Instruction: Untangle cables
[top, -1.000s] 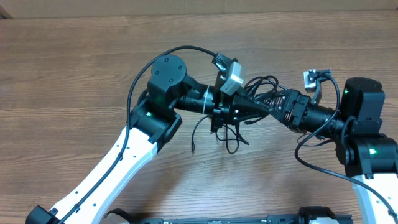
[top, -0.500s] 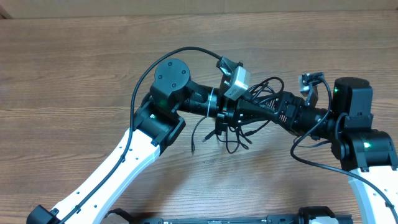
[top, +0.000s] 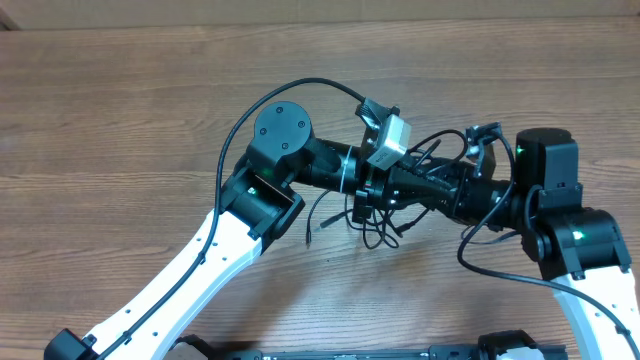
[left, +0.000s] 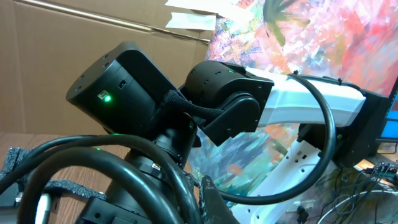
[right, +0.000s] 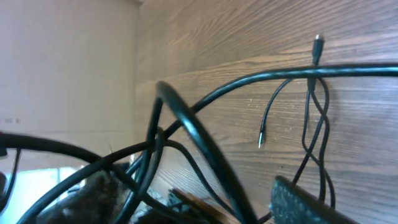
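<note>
My left gripper should next move outward and to the left in the overhead view and let go of the strands over the bare wood, because both grippers crowd the bunched loops.
The cables (top: 376, 226) are thin black cords, bunched and lifted at the table's middle, with loops hanging down and one loose end (top: 310, 236) near the wood. My left gripper (top: 404, 186) is shut on the bunch. My right gripper (top: 436, 188) meets it nose to nose from the right, jaws apart around some strands. In the right wrist view the cables (right: 311, 118) hang over the wood with two small plug ends (right: 318, 41), and strands cross between my right gripper's fingers (right: 199, 202). In the left wrist view my left gripper (left: 208, 202) is crowded by black cords and the right arm (left: 149, 106).
The wooden table (top: 120, 120) lies all round the arms. A cardboard wall (left: 68, 37) and a colourful painted panel (left: 323, 37) stand behind the right arm in the left wrist view. The left arm's own thick cable (top: 300, 88) arcs above its wrist.
The left arm has shifted up and right a little and the right arm has pushed further in toward the left gripper. The cable bunch moved with them.
</note>
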